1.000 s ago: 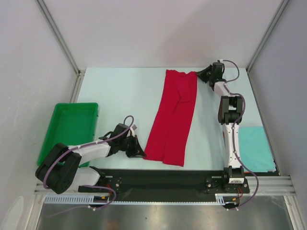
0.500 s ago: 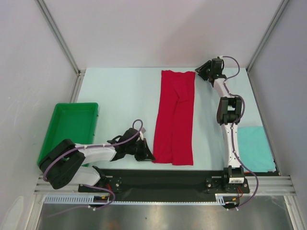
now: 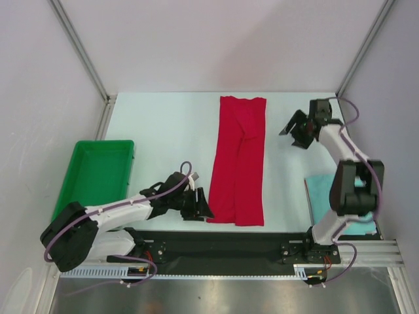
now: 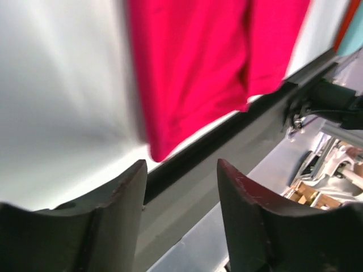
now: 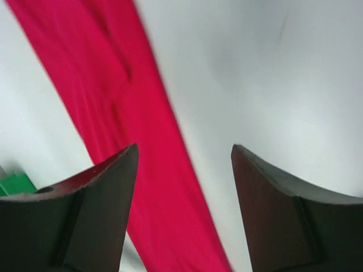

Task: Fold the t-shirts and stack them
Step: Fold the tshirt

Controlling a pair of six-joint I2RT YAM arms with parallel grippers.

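Note:
I will next move my left gripper down onto the red t-shirt's near corner (image 3: pixel 209 220) (image 4: pixel 159 151) on the tray side and close it there, because that corner is just beyond the gripper's open fingers.
The red t-shirt (image 3: pixel 239 160) lies folded into a long narrow strip down the middle of the table, and also shows in the left wrist view (image 4: pixel 198 68) and the right wrist view (image 5: pixel 113 113). My left gripper (image 3: pixel 201 209) stands open beside its near left corner, with nothing between the fingers (image 4: pixel 181 164). Right of the strip's far end, my right gripper (image 3: pixel 292 133) hangs open and apart from the cloth, its jaws empty (image 5: pixel 184 150). The pale teal t-shirt (image 3: pixel 318 190) lies folded at the near right, partly hidden behind the right arm.
A green plastic tray (image 3: pixel 98 171) sits at the left edge of the table, with a corner of the tray (image 5: pixel 14 184) also in the right wrist view. The black base rail (image 3: pixel 216 245) runs along the near edge, just past the red shirt's hem. Walls close in the sides and back.
Both grippers opened and let go of the red shirt. The right gripper drew away rightward and nearer from the far end. The strip straightened early on and now lies still.

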